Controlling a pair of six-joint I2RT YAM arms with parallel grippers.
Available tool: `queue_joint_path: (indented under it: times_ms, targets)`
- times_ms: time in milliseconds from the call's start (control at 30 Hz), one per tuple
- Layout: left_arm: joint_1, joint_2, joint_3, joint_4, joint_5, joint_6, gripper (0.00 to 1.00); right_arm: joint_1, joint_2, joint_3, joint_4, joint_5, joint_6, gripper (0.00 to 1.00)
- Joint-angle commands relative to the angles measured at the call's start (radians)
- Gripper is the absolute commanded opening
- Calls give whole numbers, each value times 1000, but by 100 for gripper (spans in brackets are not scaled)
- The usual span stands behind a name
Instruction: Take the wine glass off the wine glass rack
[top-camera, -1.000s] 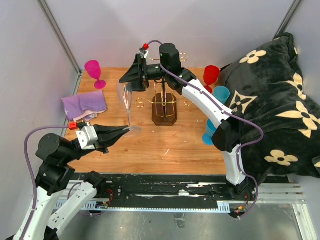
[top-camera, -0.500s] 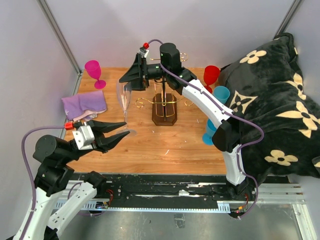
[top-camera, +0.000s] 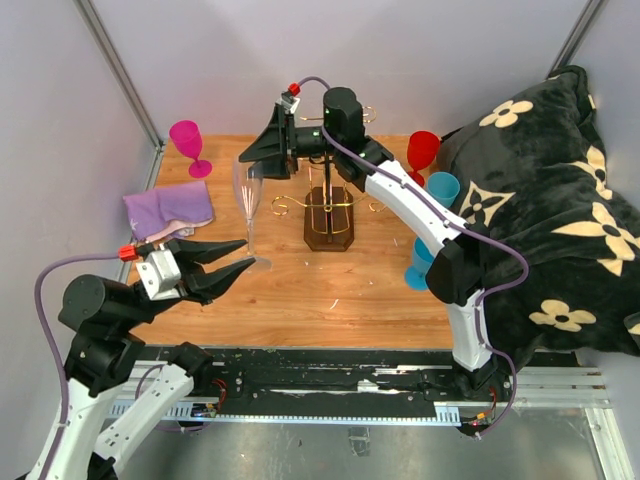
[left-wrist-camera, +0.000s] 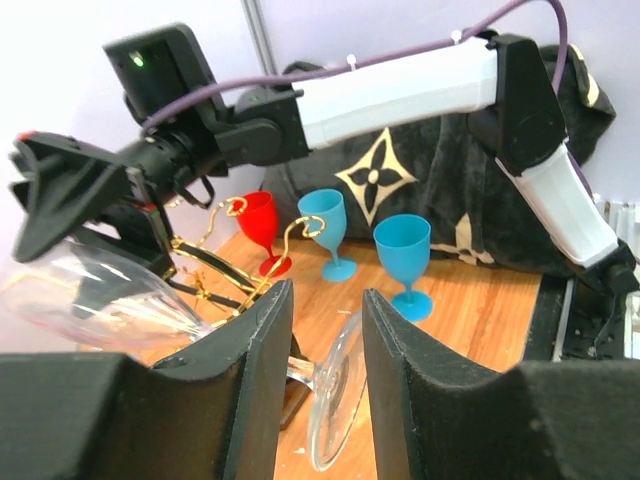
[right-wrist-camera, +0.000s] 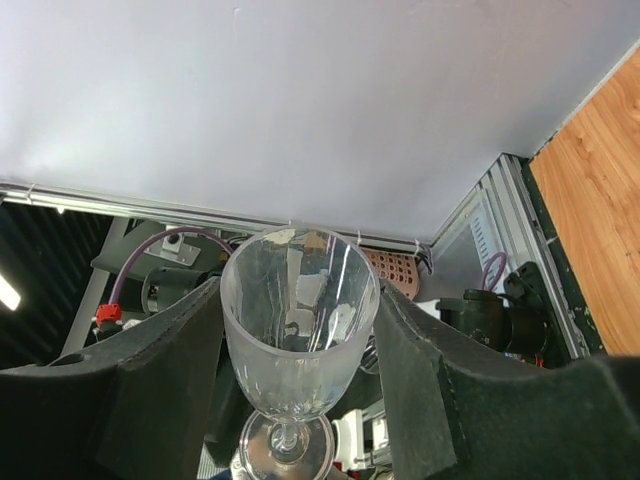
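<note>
My right gripper has clear tabletop below and back from it, by the near blue goblet (top-camera: 382, 290). Next it needs to swing back, turn the glass (top-camera: 247, 200) upright, go down and let go.
The clear wine glass (top-camera: 247, 200) hangs tilted in the air to the left of the wine glass rack (top-camera: 330, 212), a gold wire stand on a dark brown base. My right gripper (top-camera: 250, 158) is shut on the glass bowl near the rim. In the right wrist view the bowl (right-wrist-camera: 298, 320) fills the gap between both fingers of the right gripper (right-wrist-camera: 298, 295). My left gripper (top-camera: 250, 254) is open just short of the glass foot. In the left wrist view the foot (left-wrist-camera: 335, 390) shows beyond the open left gripper (left-wrist-camera: 326, 292), and the rack's gold wire (left-wrist-camera: 240, 250) stands behind.
A pink goblet (top-camera: 188, 145) and a purple cloth (top-camera: 168, 208) are at the left. A red goblet (top-camera: 422, 152) and two blue goblets (top-camera: 440, 190) (top-camera: 420, 265) stand right of the rack. A black flowered blanket (top-camera: 545, 200) fills the right side.
My left gripper has let go of the glass foot, opened and drawn back to the left. My right gripper has shifted slightly up and right, still holding the bowl.
</note>
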Motion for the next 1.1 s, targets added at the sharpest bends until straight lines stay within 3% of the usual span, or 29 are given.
queue_joint_path:
  times_ms: [0, 133, 267, 333, 400, 433, 600, 800, 933, 1067]
  targets:
    - [-5, -34, 63, 69, -76, -37, 40, -45, -79, -64, 74, 6, 3, 45]
    - [-5, -13, 103, 75, -186, -102, 43, -79, -143, -105, 6, 15, -101, 45]
    - [-5, 57, 131, 52, -378, -176, 46, -90, -227, -89, -215, 70, -341, 45]
    - [-5, 110, 149, 10, -472, -200, 60, -92, -287, -98, -352, 134, -525, 45]
    - [-5, 171, 176, -35, -509, -205, 84, -89, -366, -147, -443, 216, -682, 45]
    - [-5, 193, 184, -46, -525, -205, 91, -82, -413, -178, -487, 275, -756, 45]
    - [-5, 215, 157, 24, -619, -213, 96, -13, -628, -393, -586, 550, -1009, 45]
    - [-6, 215, 125, 80, -634, -198, 97, 212, -921, -793, -411, 1059, -1241, 45]
    - [-5, 216, 117, 93, -629, -194, 97, 275, -1091, -1099, -153, 1269, -1289, 46]
    - [-5, 210, 116, 93, -626, -183, 98, 296, -1188, -1259, -21, 1403, -1348, 43]
